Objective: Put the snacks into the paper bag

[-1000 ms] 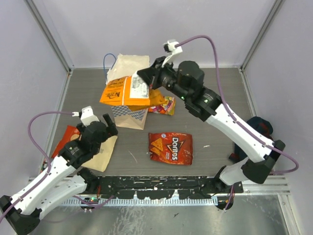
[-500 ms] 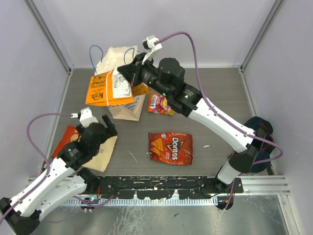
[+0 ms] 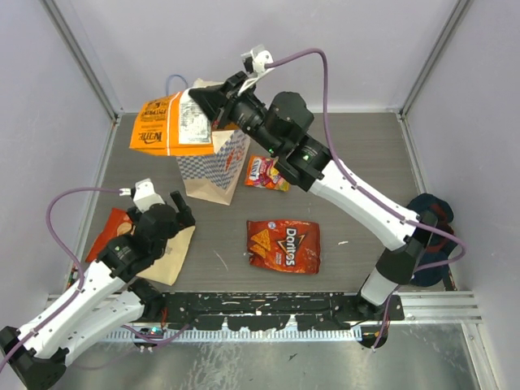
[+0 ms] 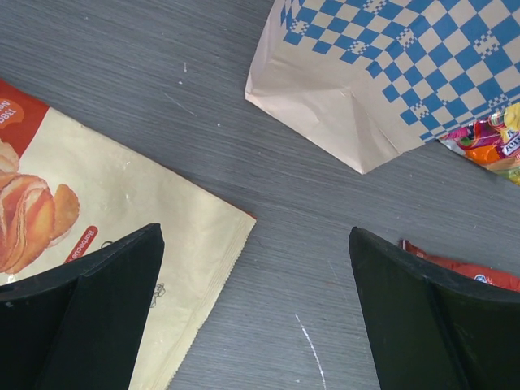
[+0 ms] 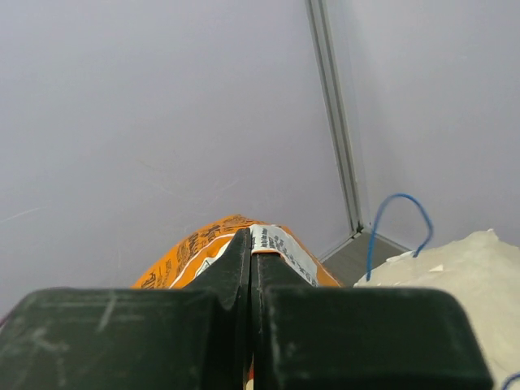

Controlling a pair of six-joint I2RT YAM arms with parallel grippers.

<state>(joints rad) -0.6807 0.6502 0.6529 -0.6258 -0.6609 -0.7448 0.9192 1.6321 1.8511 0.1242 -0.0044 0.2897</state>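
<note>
My right gripper swings outward next, turning toward the back wall, then lowers over the paper bag's top (image 5: 452, 284), since the orange pack juts past the gripper's side.
My right gripper (image 3: 213, 106) is shut on the orange pack with a white label (image 3: 171, 123) and holds it in the air, above and to the left of the paper bag's top. In the right wrist view the pack (image 5: 199, 244) sticks out past the shut gripper (image 5: 252, 248). The paper bag (image 3: 215, 166) leans at the back centre, checked band toward me. The pink-yellow candy pack (image 3: 266, 173) lies just right of it. The red Doritos bag (image 3: 283, 245) lies flat in the middle. My left gripper (image 3: 175, 207) is open and empty over the cream and red pack (image 4: 89, 195).
The paper bag's checked base (image 4: 382, 73) and the candy pack (image 4: 487, 138) show in the left wrist view. A blue cord handle (image 5: 398, 215) rises beside the bag top (image 5: 463, 268). A dark navy cloth bag (image 3: 429, 213) lies at the right edge. Walls close the back and sides.
My right arm has lifted the orange pack up and to the left, from in front of the paper bag to above its left side. The bag shifted slightly. The left arm has not moved.
</note>
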